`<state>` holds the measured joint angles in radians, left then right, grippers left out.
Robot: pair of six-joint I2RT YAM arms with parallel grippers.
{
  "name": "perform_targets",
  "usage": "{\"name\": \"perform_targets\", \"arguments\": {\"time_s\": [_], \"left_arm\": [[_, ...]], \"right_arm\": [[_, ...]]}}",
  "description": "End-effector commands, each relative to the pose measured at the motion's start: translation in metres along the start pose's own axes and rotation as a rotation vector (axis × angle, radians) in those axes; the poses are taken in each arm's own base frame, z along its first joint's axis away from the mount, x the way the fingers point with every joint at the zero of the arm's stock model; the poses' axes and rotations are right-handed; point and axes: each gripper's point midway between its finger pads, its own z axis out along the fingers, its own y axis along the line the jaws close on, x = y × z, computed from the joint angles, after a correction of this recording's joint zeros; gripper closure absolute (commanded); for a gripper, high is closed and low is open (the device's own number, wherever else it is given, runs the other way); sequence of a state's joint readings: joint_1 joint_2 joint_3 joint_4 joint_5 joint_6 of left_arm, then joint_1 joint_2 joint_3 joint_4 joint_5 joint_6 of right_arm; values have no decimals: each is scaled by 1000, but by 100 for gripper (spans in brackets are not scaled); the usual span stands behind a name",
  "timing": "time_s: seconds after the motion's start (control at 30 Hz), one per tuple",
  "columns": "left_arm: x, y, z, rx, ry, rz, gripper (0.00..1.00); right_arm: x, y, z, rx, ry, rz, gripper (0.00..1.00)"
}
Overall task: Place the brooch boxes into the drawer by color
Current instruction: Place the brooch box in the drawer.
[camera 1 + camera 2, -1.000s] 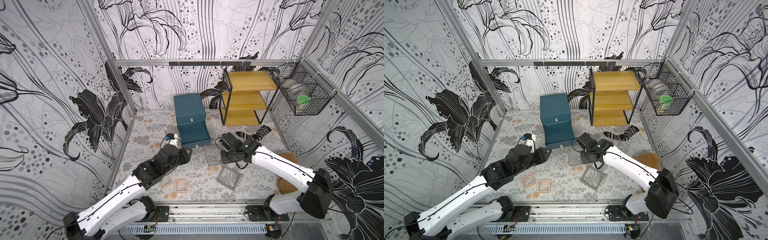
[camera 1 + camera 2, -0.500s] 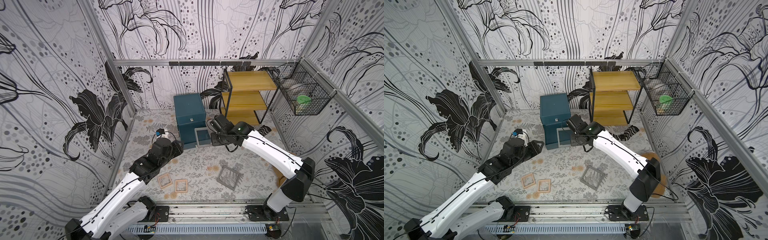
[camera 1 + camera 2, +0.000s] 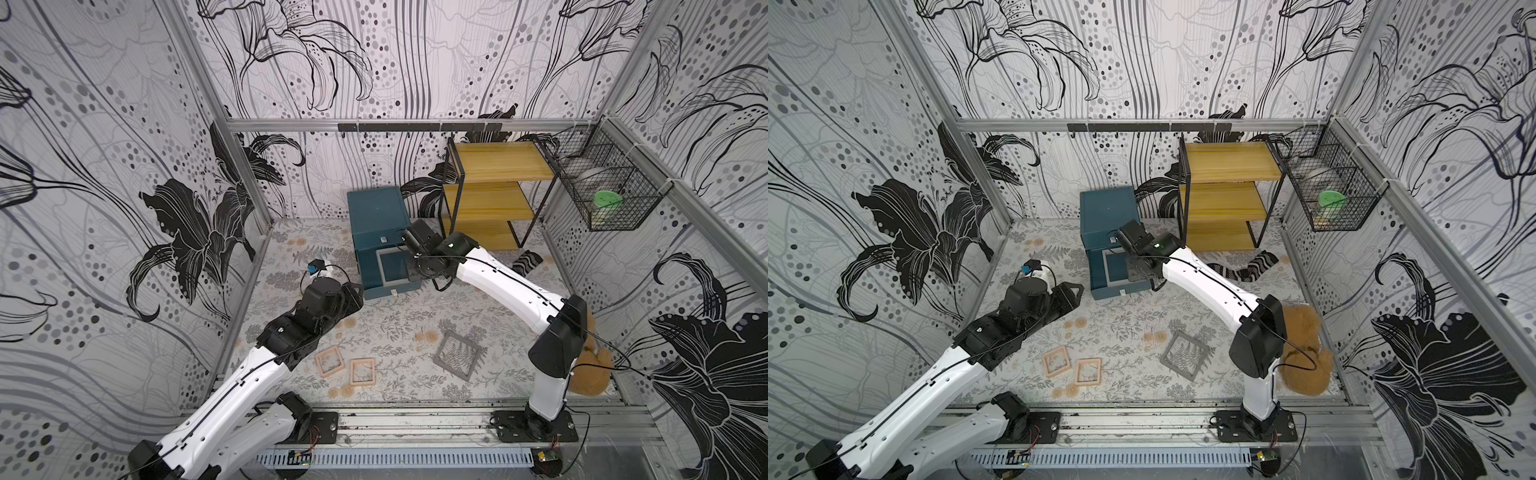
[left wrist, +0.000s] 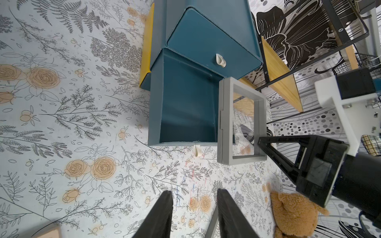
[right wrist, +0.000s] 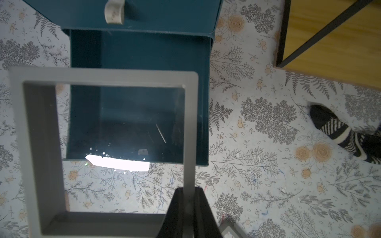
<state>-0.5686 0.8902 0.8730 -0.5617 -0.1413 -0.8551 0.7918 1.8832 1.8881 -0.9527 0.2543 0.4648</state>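
The open drawer's bottom is empty below my right gripper. My right gripper will lower the grey box (image 5: 103,78) between the drawer's sides onto that bottom and let go of the box's side rim.
The teal drawer chest (image 3: 376,208) stands at the back, one drawer (image 4: 154,103) pulled out and empty. My right gripper (image 5: 189,189) is shut on the rim of a grey brooch box (image 5: 103,78), which hangs over that open drawer (image 3: 390,291) in both top views. My left gripper (image 4: 193,197) is open with only floor between its fingers, a short way in front of the drawer (image 3: 1100,266). Two pinkish-tan brooch boxes (image 3: 329,361) (image 3: 362,372) and a second grey one (image 3: 457,355) lie on the floor near the front. A yellow edge (image 4: 146,45) shows along the chest's side.
A yellow-wood shelf (image 3: 494,166) stands right of the chest, with a striped sock (image 3: 525,262) on the floor before it. A wire basket (image 3: 606,199) hangs on the right wall. A brown plush bear (image 3: 1304,353) lies behind my right arm's base.
My right gripper has lifted the grey brooch box off the floor and carried it back over the open drawer. My left gripper has drawn back from the drawer front, to the left.
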Motion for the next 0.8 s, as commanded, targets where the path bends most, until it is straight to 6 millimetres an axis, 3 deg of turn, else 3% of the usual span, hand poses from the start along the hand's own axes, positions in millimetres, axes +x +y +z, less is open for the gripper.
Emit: {"name": "perform_targets", "arguments": {"time_s": [0.0,0.3,0.77], "left_arm": [[-17,0,-12,-16,-62,-2,59],[-32,-6,-30,21,-129,17,59],[-30,-8,-32,26,-110,19,59]], "right_arm": [[-14,4,7,19,-38,-34,100],[-28,11,39,43,-49,-63,100],[-23,7,81,61,7,-47,100]]}}
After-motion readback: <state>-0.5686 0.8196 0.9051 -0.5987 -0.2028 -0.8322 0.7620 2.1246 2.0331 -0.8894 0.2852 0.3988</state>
